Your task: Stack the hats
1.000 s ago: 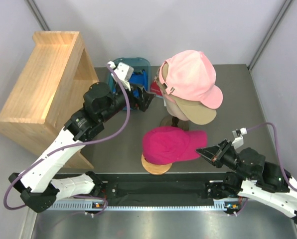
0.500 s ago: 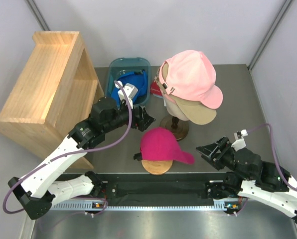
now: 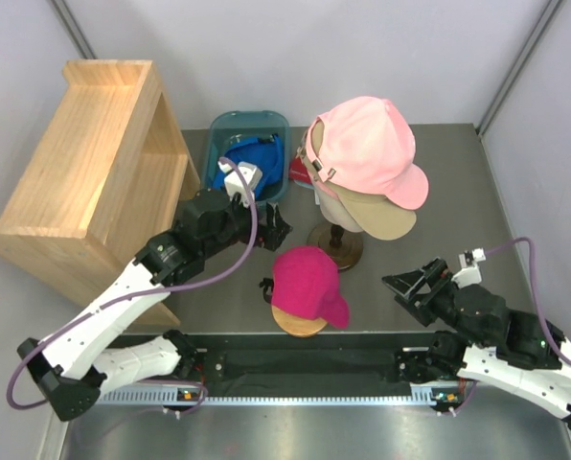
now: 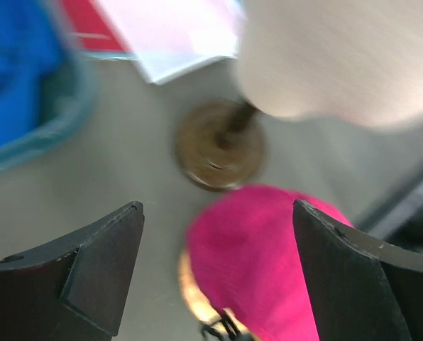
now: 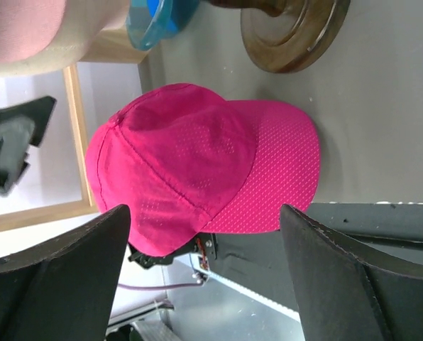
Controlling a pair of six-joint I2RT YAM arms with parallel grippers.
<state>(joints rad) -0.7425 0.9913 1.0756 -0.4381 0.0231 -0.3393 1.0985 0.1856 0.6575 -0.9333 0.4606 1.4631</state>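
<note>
The blue hat isn't stacked, so the robot's left gripper should next move outward and down into the teal bin, onto the royal blue hat's edge [image 3: 274, 159] [image 4: 50, 58] by the red item.
A magenta hat [image 3: 308, 283] rests on a stand with a flat round wooden base [image 3: 300, 324] near the table's front, brim toward the front right. The light pink hat [image 3: 367, 149] sits on the tan hat [image 3: 379, 218] on the mannequin head. A royal blue hat [image 3: 252, 155] lies in the teal bin [image 3: 250, 122]. My left gripper [image 3: 278, 230] hovers open just behind the magenta hat [image 4: 268, 249], nothing between its fingers [image 4: 101, 266]. My right gripper [image 3: 410, 286] is open to the right of the magenta hat [image 5: 197, 163], apart from it.
A wooden shelf [image 3: 84, 163] stands at the left. The mannequin's dark round base [image 3: 335, 246] sits behind the magenta hat. A red and white item [image 3: 302, 172] lies beside the bin. The arms' base rail [image 3: 305, 369] runs along the front edge.
My right gripper opened, let go of the magenta hat's brim and backed off; the brim swung toward the front. My left gripper came from the bin toward the magenta hat.
</note>
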